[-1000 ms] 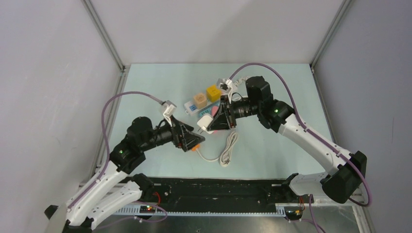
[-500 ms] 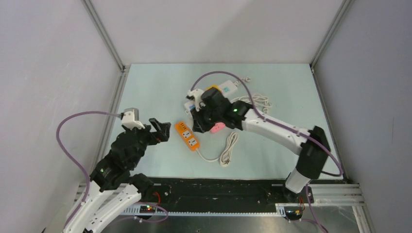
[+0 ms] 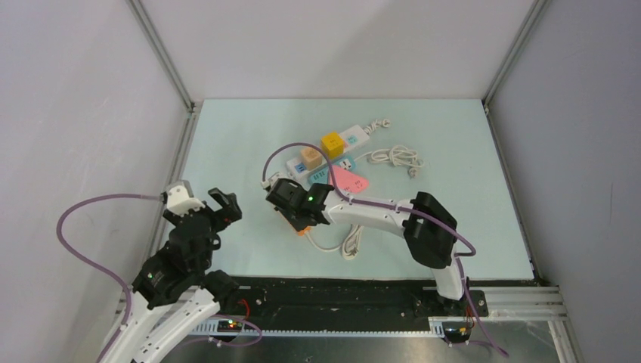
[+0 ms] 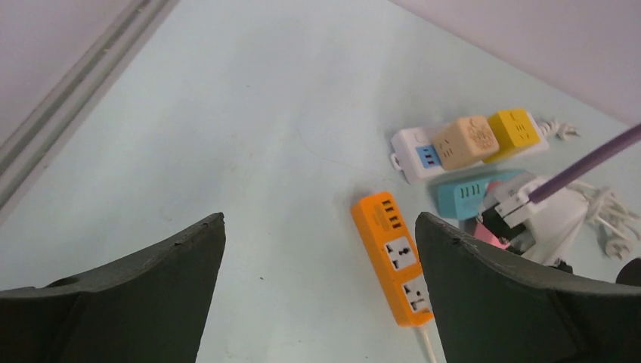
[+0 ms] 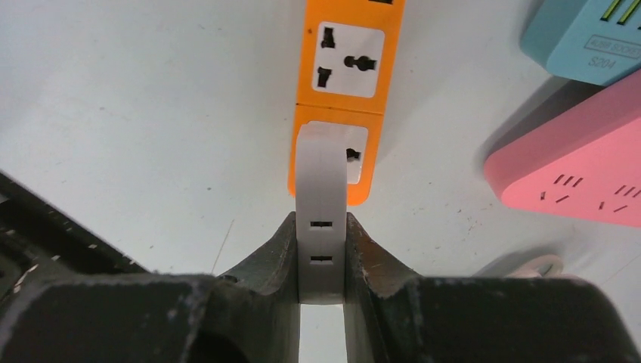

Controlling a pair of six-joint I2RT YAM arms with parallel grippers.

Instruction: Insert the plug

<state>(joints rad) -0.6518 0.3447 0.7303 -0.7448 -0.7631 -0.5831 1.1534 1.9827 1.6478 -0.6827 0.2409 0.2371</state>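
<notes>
I should lower the white plug (image 5: 323,174) in my right gripper onto the orange strip's nearer socket below and release it.
My right gripper (image 5: 323,227) is shut on a white plug (image 5: 323,174), which sticks out forward between the jaws. The plug's tip lies over the nearer socket of the orange power strip (image 5: 340,110); its prongs are hidden, and I cannot tell whether they are in. From above, the right gripper (image 3: 296,208) covers most of the orange strip (image 3: 301,231). The left gripper (image 3: 224,204) hangs to the left of the strip, open and holding nothing. In the left wrist view the left gripper (image 4: 319,219) frames bare table, with the orange strip (image 4: 393,257) near its right finger.
Behind the orange strip lie a white strip carrying tan and yellow cubes (image 3: 332,147), a blue strip (image 3: 332,170) and a pink one (image 3: 351,181). A coiled white cable (image 3: 355,238) trails from the orange strip, and another cable (image 3: 393,157) lies at the back right.
The right arm swung from the back strips toward the near left, bringing the plug over the orange strip. The left arm drew back to the left, away from the strip, jaws still open.
</notes>
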